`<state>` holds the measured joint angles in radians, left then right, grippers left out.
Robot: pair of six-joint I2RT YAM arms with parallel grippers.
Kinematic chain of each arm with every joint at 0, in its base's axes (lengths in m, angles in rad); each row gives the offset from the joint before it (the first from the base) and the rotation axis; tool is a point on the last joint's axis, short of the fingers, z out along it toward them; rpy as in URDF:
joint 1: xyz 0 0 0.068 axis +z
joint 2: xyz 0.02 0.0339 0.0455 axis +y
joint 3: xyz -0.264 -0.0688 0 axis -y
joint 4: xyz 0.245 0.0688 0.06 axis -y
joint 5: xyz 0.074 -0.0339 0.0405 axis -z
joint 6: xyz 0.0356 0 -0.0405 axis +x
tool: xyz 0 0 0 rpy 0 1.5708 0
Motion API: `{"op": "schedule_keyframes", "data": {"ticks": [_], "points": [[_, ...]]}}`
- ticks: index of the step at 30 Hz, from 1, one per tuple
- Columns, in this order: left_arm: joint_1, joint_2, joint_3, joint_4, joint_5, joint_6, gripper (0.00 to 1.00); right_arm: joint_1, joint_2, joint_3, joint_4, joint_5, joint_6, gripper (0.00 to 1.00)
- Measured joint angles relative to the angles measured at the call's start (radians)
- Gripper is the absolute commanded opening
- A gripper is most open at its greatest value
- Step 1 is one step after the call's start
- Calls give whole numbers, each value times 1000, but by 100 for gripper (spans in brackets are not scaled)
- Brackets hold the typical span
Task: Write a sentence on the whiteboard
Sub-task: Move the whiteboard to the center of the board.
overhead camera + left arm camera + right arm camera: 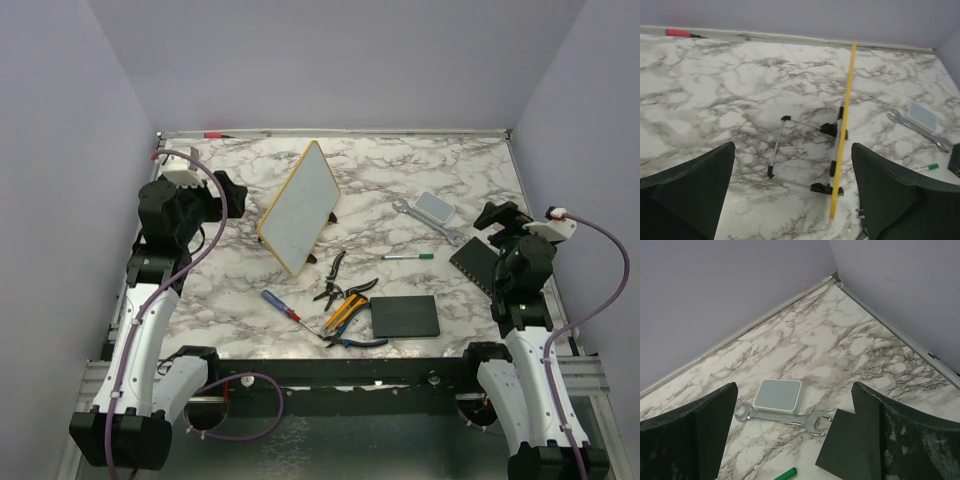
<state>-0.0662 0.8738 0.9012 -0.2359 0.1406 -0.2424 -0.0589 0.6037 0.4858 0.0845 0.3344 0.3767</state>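
I should next move my left gripper to the right in the top view, to the whiteboard's upper edge [286, 188] [843, 130], then tilt it down and close it with its fingers on either side of the board's thin frame.
The whiteboard [298, 205], white with a yellow-tan frame, stands tilted on a wire stand in the middle of the marble table. In the left wrist view I see it edge-on as a yellow strip [844, 135], with the stand's dark feet [827, 129] behind it. No teal-green sentence shows on its face. A green-capped marker [408, 256] lies right of the board; its cap also shows in both wrist views [926, 168] [786, 474]. My left gripper [225, 190] [793, 146] is open and empty, left of the board. My right gripper [492, 222] [794, 386] is open and empty at the right.
A grey-blue block [435, 207] [778, 395] lies against a wrench [425, 222] [785, 416]. One black pad [404, 316] lies at the front, another [475, 262] [850, 450] under my right gripper. Pliers [335, 280], yellow-handled cutters [345, 310] and a screwdriver [280, 305] lie in front of the board. A red-handled screwdriver [679, 33] lies by the back wall.
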Motion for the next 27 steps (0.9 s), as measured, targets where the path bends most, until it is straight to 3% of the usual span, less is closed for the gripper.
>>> {"op": "schedule_keyframes", "data": {"ticks": [6, 10, 16, 23, 27], "points": [[-8, 161, 141, 9, 266, 0, 98, 0, 41, 19, -6, -73, -11, 100], [-21, 334, 212, 5, 372, 3, 88, 0, 60, 26, -10, -124, -13, 100], [-119, 534, 323, -55, 397, 55, 63, 0, 80, 36, -14, -171, -20, 99], [-174, 660, 451, -116, 366, 112, 58, 0, 97, 37, -20, -189, -20, 100], [-198, 711, 486, -158, 308, 144, 48, 0, 105, 38, -21, -195, -20, 99]]}}
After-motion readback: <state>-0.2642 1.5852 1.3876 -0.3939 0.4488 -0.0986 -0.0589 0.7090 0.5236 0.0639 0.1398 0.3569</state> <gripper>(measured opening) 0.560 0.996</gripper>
